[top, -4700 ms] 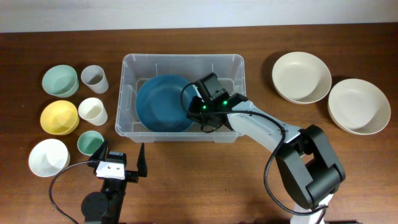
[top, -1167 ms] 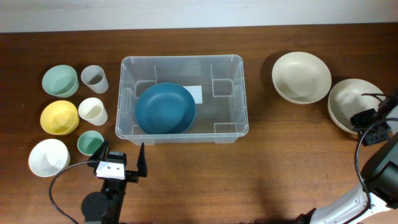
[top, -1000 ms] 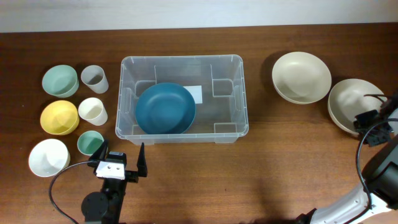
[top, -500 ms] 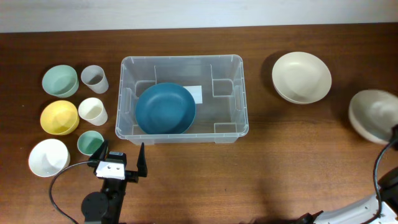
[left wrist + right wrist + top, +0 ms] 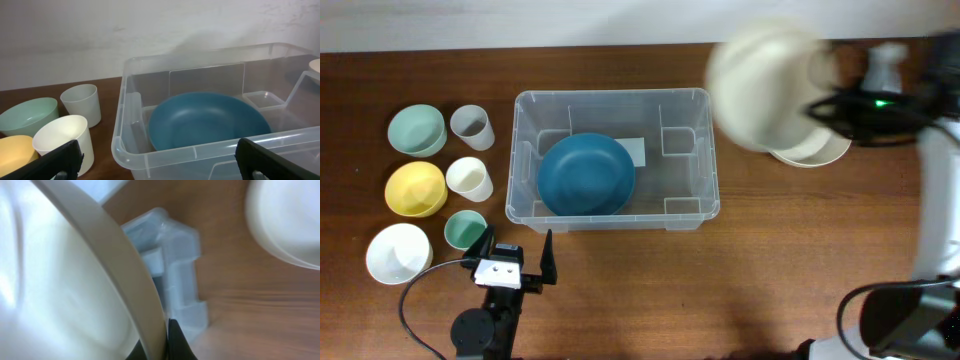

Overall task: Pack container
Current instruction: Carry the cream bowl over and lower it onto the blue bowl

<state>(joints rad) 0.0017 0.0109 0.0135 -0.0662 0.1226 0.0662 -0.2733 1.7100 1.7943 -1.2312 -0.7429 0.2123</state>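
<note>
The cream bowl goes left in the overhead view with my right gripper over the container [image 5: 616, 214] next. It then comes down into the blue bowl [image 5: 586, 174], whose hollow is empty.
The container [image 5: 616, 214] is a large clear bin in the table's middle, with a blue bowl [image 5: 586, 174] and a white label inside. It also shows in the left wrist view [image 5: 150, 155]. My right gripper [image 5: 817, 110] is shut on the rim of a cream bowl [image 5: 760, 85], held high and blurred near the container's far right corner. In the right wrist view the cream bowl [image 5: 75, 295] fills the left, pinched at the rim by my right gripper [image 5: 167, 340]. My left gripper [image 5: 516, 262] is open and empty at the table's front, facing the container.
A second cream bowl [image 5: 810, 150] stays on the table at right, partly under the arm. On the left stand a green bowl [image 5: 417, 129], a yellow bowl [image 5: 416, 189], a white bowl [image 5: 397, 253], a grey cup [image 5: 472, 126], a white cup [image 5: 468, 179] and a teal cup [image 5: 464, 229].
My right gripper has taken the far right cream bowl off the table, lifted it and swung it left towards the container. The left arm has not moved.
</note>
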